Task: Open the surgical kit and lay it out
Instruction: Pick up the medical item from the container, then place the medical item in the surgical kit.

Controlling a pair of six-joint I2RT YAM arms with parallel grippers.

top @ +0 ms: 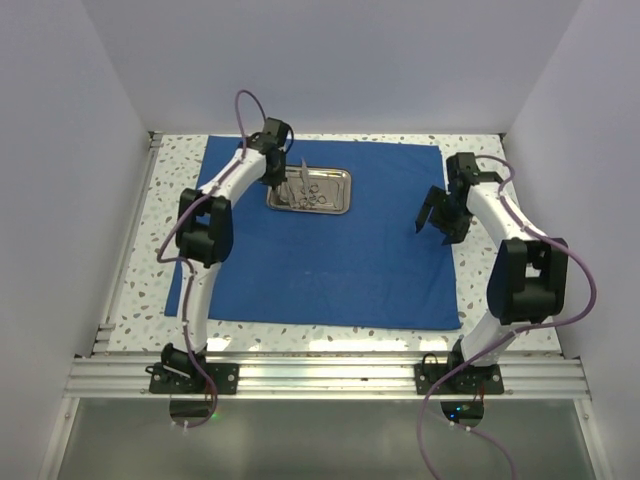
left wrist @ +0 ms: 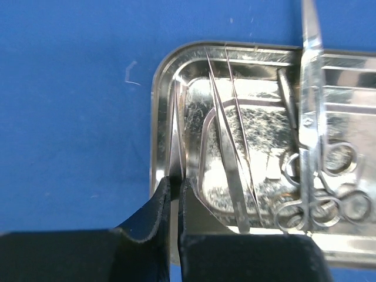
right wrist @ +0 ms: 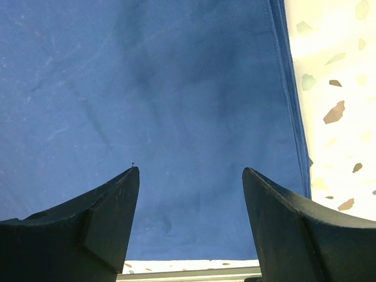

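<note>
My left gripper is about to lift the slim silver instrument out of the tray. It will then go back and down onto the near cloth, which is empty.
The surgical kit lies opened out: its royal-blue cloth (top: 330, 260) is spread flat, and the steel tray (top: 345, 192) sits on the far middle part of it. My left gripper (top: 278, 180) is down at the tray's left end. In the left wrist view it (left wrist: 176, 179) is shut on a slim silver instrument (left wrist: 175, 129) that runs along the tray's left wall (left wrist: 155, 117). Tweezers (left wrist: 226, 141), scissors (left wrist: 309, 117) and ring handles (left wrist: 317, 205) lie in the tray. My right gripper (top: 432, 225) hangs open over the cloth's right part (right wrist: 176, 88), holding nothing.
Speckled tabletop (top: 170, 170) shows around the cloth, and in the right wrist view it lies to the right (right wrist: 335, 88) of the hem. A metal rail (top: 320, 375) carrying both arm bases runs along the near edge. White walls enclose the table.
</note>
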